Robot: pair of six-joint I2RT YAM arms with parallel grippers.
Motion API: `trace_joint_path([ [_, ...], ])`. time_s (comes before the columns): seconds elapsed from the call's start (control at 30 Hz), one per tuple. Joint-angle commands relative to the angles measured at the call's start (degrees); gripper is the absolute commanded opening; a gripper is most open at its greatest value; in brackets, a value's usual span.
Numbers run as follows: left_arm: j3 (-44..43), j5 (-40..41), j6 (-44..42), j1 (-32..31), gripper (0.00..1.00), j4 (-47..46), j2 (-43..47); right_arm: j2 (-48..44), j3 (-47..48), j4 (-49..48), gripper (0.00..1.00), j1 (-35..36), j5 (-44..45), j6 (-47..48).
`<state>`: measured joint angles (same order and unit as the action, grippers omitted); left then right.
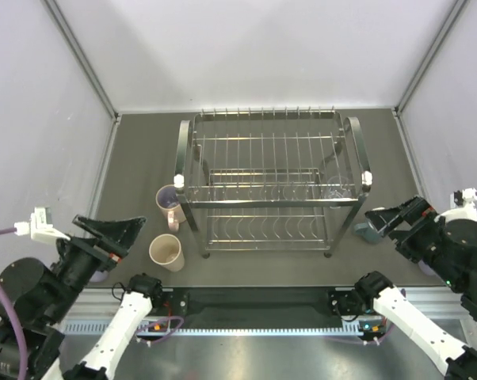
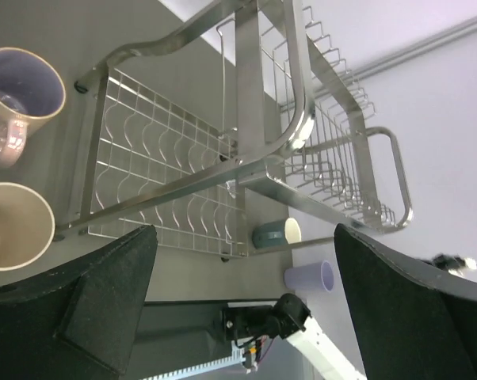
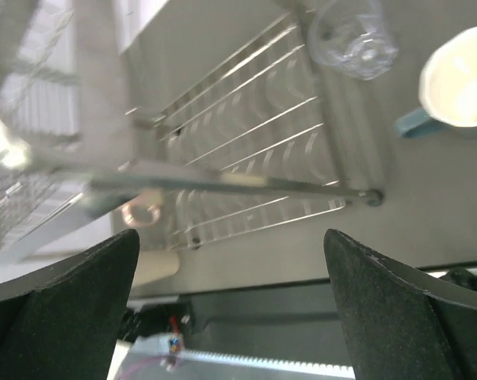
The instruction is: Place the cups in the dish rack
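Observation:
The right gripper moves outward and down past the teal mug (image 1: 365, 232) onto the clear glass's rim away from the rack next, since the rack crowds the glass's other side.
The chrome wire dish rack (image 1: 270, 182) stands mid-table. A clear glass (image 1: 336, 190) sits at its right end and shows in the right wrist view (image 3: 353, 36). The pink mug (image 1: 170, 204) and the beige tumbler (image 1: 165, 252) stand upright left of the rack. The teal mug (image 1: 365, 232) with white inside stands upright on the table at the rack's right front corner. One lavender tumbler (image 2: 310, 277) stands upright near it; the other is not clearly seen. My left gripper (image 1: 131, 236) is open and empty beside the beige tumbler. My right gripper (image 1: 381, 226) is open and empty over the teal mug.
Pale walls enclose the dark table on the left, right and back. The arm bases and a black rail (image 1: 254, 305) run along the near edge. The rack's tube side frames (image 1: 181, 158) rise well above the cups.

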<state>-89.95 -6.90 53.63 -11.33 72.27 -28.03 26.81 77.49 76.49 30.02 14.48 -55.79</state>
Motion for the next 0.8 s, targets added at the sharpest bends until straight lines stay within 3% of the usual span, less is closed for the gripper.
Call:
trace_joint_path([
  [0.0, 5.8, 10.1, 7.0, -7.5, 0.99, -4.8, 5.8, 2.5, -1.6, 9.2, 1.00, 1.4, 10.3, -2.1],
  [0.07, 9.5, 14.9, 12.1, -14.4, 0.98, -5.6, 7.2, 3.3, -1.6, 9.2, 1.00, 1.4, 16.6, -0.3],
  [0.13, 9.4, 16.7, 10.9, -18.1, 0.99, -5.8, 6.9, 4.5, -1.5, 9.1, 1.00, 1.5, 22.7, 1.0],
  [0.3, 1.1, 22.0, 4.1, -18.0, 0.99, -0.5, -0.1, 8.4, -0.9, 7.3, 1.00, 2.6, 26.9, 6.9],
  [0.6, 1.1, 16.5, -6.8, -9.3, 0.99, -1.4, -4.0, 19.9, -0.8, 5.9, 1.00, 1.5, 31.0, 12.2],
  [0.77, -1.6, 10.9, -13.8, -2.2, 0.99, -1.7, -7.3, 22.3, -3.7, -3.9, 1.00, -9.3, 22.5, 20.5],
])
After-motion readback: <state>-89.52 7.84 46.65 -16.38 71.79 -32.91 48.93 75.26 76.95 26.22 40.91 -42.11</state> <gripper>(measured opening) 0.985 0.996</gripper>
